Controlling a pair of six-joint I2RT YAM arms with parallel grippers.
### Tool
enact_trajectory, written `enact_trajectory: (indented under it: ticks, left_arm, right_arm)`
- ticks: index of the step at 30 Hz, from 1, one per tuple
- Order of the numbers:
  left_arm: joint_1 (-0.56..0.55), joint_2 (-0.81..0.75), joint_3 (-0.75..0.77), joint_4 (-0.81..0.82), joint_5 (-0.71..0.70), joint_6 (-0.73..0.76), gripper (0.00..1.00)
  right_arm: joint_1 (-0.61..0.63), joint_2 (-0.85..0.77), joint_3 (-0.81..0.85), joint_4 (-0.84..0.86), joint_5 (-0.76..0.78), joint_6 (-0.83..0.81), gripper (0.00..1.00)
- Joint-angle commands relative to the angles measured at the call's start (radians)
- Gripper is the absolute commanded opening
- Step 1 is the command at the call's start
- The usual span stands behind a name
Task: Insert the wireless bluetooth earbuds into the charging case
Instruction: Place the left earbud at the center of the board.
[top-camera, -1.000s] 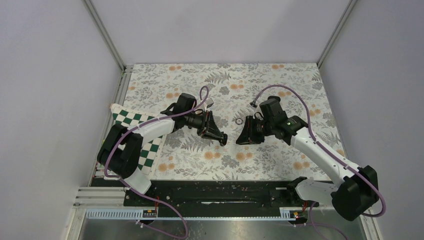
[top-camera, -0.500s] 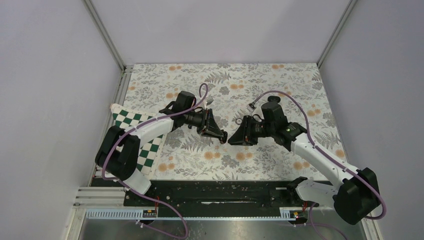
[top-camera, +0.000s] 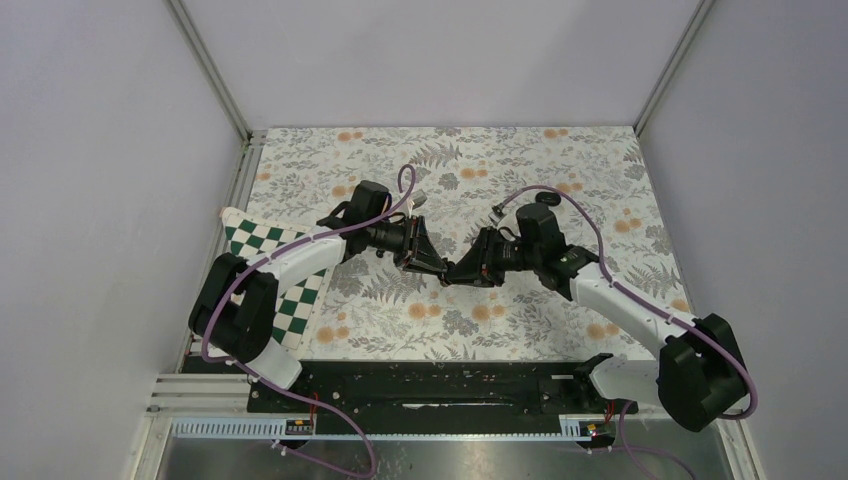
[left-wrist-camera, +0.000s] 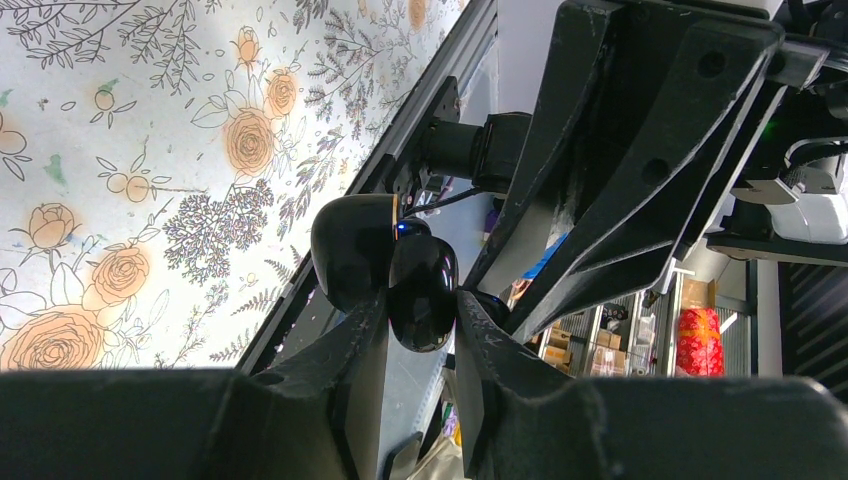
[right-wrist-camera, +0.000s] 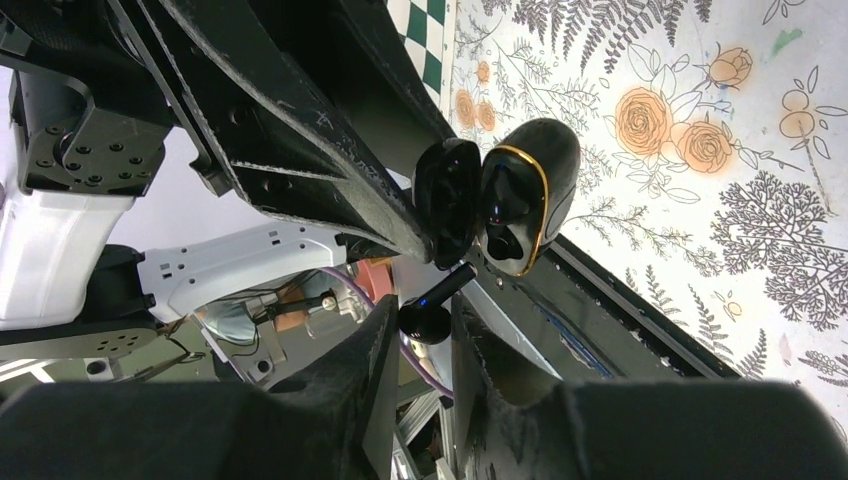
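Next, the right gripper draws away from the case, turns downward and comes down to release the earbud, since clear mat beside orange flowers lies below.
The black charging case is hinged open and held in the air by my left gripper, shut on one half. Its gold-rimmed half faces the right wrist camera with dark hollows inside. My right gripper is shut on a black earbud with a short stem and a blue light. The stem tip sits just below the open case, almost touching it. From above, the left gripper and right gripper meet tip to tip over the middle of the floral mat, with the case and earbud too small to make out.
A green and white checkered cloth lies under the left arm at the mat's left edge. The floral mat covers the table, with grey walls on three sides. A black rail runs along the near edge.
My right gripper has moved left with the earbud, closing the gap to the left gripper and the open case. The left gripper has shifted only slightly.
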Motion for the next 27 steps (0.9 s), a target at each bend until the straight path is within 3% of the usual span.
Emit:
enact_trajectory:
  ticks: [1, 17, 27]
  left_arm:
    - [0.005, -0.033, 0.043, 0.025, 0.026, 0.01, 0.0]
    - [0.011, -0.03, -0.005, 0.18, 0.078, -0.094, 0.0]
    - [0.013, -0.037, -0.02, 0.211, 0.085, -0.111, 0.0]
  right_arm:
    - [0.004, 0.019, -0.004, 0.087, -0.019, 0.03, 0.01]
    - [0.004, 0.024, -0.069, 0.154, -0.015, 0.07, 0.01]
    - [0.005, 0.044, -0.161, 0.396, -0.012, 0.254, 0.0]
